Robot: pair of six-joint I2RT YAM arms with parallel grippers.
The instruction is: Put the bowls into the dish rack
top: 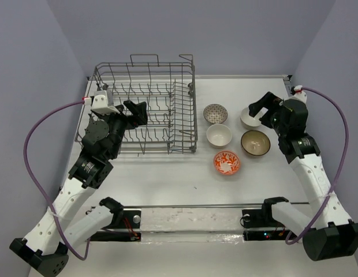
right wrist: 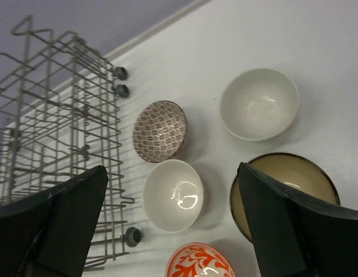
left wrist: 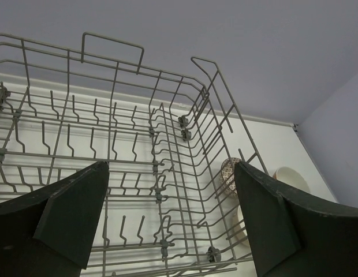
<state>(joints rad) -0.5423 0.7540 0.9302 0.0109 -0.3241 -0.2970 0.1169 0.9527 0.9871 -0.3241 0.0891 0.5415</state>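
Note:
My right gripper will next move open back toward the base and down onto the brown bowl's rim point(top: 269, 145), because that bowl is still outside the rack point(top: 185, 109).
The grey wire dish rack point(top: 185, 109) stands at the back left with no bowl in it. To its right sit the bowls: grey-patterned point(top: 215, 113), white point(top: 219, 135), a second white one point(top: 250, 118), brown with a dark rim point(top: 255, 142), orange-red point(top: 226, 163). My left gripper point(top: 138, 109) hovers open over the rack's left half, looking across the tines point(left wrist: 161, 150). Above the far-right white bowl, my right gripper point(top: 261, 107) is open and holds nothing. Its wrist view shows the white bowl point(right wrist: 173, 195) between the fingers, the patterned bowl point(right wrist: 160, 131) and the brown bowl point(right wrist: 283, 173).
Lilac walls close in the white table point(top: 167, 173) on the left, back and right. A purple cable point(top: 29, 150) loops off each arm. A metal strip point(top: 185, 216) runs along the near edge between the arm bases.

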